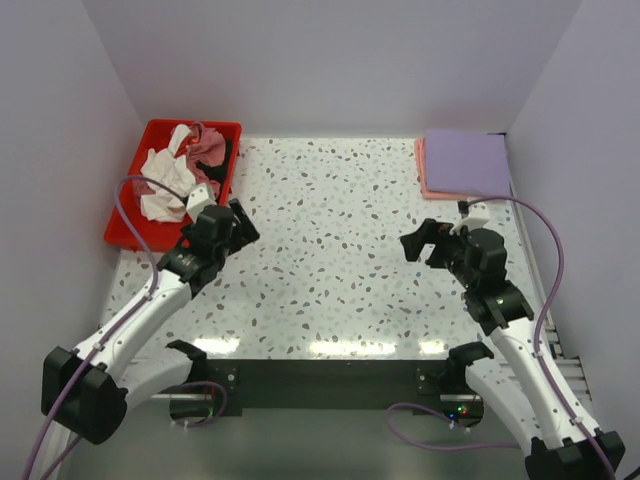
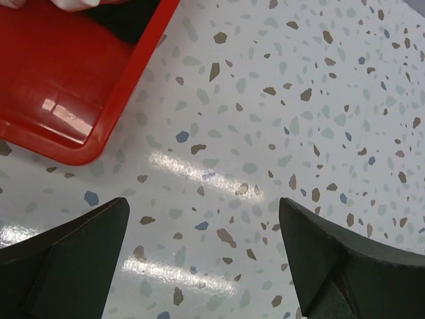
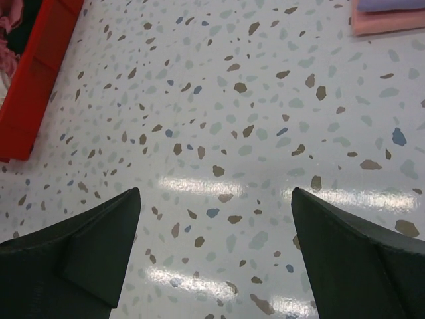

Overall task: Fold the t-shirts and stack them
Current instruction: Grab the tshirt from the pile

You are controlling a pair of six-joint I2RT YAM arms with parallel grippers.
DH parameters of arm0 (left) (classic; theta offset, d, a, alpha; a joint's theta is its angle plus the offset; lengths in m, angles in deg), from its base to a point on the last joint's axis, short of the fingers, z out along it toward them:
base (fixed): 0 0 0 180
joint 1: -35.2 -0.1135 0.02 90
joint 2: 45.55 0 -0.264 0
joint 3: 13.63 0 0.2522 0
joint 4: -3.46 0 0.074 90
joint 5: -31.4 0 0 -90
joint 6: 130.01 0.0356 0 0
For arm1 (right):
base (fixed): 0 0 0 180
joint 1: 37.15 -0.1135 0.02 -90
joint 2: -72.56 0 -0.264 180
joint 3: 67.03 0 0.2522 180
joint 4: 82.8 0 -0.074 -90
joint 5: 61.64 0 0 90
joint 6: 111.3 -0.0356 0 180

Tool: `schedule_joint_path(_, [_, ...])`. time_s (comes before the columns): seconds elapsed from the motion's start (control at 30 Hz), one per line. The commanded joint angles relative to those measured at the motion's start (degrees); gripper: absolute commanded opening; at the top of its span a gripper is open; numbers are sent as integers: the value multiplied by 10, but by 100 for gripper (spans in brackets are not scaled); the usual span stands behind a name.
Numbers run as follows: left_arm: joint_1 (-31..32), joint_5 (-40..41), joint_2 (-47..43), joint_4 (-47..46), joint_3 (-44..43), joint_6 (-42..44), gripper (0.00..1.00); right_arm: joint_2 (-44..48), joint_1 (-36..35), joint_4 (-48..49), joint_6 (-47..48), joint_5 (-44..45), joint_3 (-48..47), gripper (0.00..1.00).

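I will move my left gripper left in the top view and down onto the white t-shirt's near part, which lies uncovered in the tray.
A crumpled white t-shirt [image 1: 165, 182], a dusty-pink one [image 1: 208, 143] and a bit of a black one [image 1: 228, 150] lie heaped in the red tray [image 1: 124, 232] at the back left. A folded lavender t-shirt [image 1: 467, 162] lies on a folded salmon-pink one [image 1: 424, 172] at the back right; both show in the right wrist view, lavender [image 3: 392, 4] over salmon [image 3: 388, 22]. My left gripper [image 1: 242, 222] is open and empty just right of the tray's near corner [image 2: 80, 149]. My right gripper [image 1: 419, 243] is open and empty above the bare table, in front of the stack.
The speckled table [image 1: 330, 260] lies between the two arms. White walls close in the left, back and right sides. The tray's long side [image 3: 33, 86] shows at the left of the right wrist view. Purple cables run along both arms.
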Motion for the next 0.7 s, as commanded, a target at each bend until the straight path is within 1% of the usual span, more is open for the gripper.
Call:
schedule_joint_path(0.0, [-34,39,33,-41,-37,13,100,-12,0,36,-2,-55,13,99])
schedule_joint_path(0.07, [-62,11,65,-50,-63,21,100,-27,0,21,1,-53,0,99])
schedule_joint_path(0.1, [-91,-3,76,-53,-73,26,100,-32,0,15,-1,-53,-2,99])
schedule_joint_path(0.17, [-116,-6,108,-63,-95,33,100,-37,0,27,-6,-67,3,99])
schedule_joint_path(0.23, [-158,-12,140,-63,-117,31,100,-42,0,32,-3,-73,6,99])
schedule_joint_path(0.3, [-203,-27,160,-64,-128,31,100,-43,0,14,-1,-56,-2,99])
schedule_joint_path(0.33, [-220,-44,182,-78,-135,37,100,-44,0,11,-2,-52,-2,99])
schedule_joint_path(0.37, [-237,-80,193,-82,-139,36,100,-41,0,12,-3,-51,0,99])
schedule_joint_path(0.4, [-268,-95,205,-86,-142,33,100,-40,0,19,-4,-55,5,99])
schedule_joint_path(0.53, [-307,-163,281,-90,-176,35,100,-39,0,10,-1,-47,0,99])
schedule_joint_path(0.67, [-333,-164,333,-76,-207,37,99,-39,0,8,-1,-45,2,99])
